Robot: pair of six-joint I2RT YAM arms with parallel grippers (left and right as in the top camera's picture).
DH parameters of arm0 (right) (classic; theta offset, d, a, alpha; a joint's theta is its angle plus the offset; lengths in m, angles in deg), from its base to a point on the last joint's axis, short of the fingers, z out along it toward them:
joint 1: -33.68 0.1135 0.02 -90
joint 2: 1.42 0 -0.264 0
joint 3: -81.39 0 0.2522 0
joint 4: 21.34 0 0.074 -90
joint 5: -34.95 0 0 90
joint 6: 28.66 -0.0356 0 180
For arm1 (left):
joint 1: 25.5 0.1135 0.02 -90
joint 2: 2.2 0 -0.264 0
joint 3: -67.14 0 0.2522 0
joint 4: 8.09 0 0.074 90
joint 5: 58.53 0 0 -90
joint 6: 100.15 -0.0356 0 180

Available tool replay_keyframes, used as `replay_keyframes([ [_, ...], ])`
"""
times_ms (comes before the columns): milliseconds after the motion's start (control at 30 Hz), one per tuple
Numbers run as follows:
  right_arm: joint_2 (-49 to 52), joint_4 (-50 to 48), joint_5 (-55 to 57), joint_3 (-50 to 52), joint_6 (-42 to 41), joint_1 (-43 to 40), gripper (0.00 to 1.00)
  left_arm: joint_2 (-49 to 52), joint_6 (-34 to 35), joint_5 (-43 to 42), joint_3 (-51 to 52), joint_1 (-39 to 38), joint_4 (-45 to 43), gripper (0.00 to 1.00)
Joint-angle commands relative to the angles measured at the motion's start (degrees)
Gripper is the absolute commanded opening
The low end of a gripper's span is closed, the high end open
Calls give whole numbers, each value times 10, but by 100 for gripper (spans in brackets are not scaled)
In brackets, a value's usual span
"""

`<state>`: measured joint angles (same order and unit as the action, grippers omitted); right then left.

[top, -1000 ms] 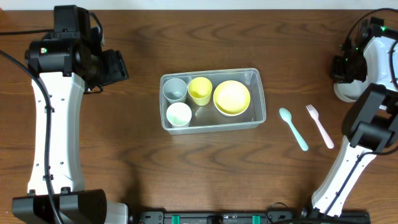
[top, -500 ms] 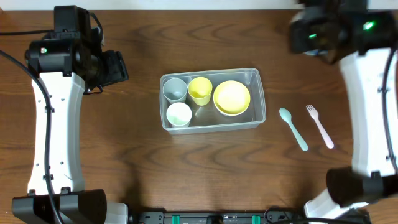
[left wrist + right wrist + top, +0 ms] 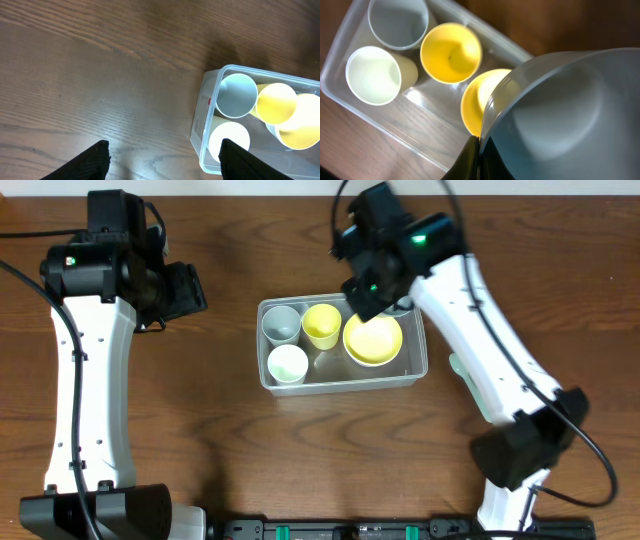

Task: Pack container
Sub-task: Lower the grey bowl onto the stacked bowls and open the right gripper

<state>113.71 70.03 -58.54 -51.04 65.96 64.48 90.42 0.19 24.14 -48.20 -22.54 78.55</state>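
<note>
My right gripper brings the grey bowl back and down into the empty yellow bowl below next. It then releases the grey bowl's rim.
The clear plastic container stands mid-table and holds a grey cup, a yellow cup, a white cup and a yellow bowl. My right gripper is shut on the rim of a grey bowl, held above the yellow bowl at the container's right end. In the overhead view the right arm hides that grey bowl. My left gripper is open and empty, just left of the container.
The left arm runs along the table's left side. A pale teal spoon lies right of the container, mostly hidden under the right arm. Bare wood lies in front of the container.
My right arm has swung from the table's far right edge across to above the container, bringing the grey bowl with it. The left arm has not moved.
</note>
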Motion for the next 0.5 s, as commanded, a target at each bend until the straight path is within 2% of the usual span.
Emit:
replay_keyframes([
  [0, 32, 7, 7, 3, 2, 18, 1, 3, 0, 0, 5, 2, 2, 71],
  [467, 76, 48, 7, 3, -20, 14, 1, 3, 0, 0, 5, 2, 2, 71],
])
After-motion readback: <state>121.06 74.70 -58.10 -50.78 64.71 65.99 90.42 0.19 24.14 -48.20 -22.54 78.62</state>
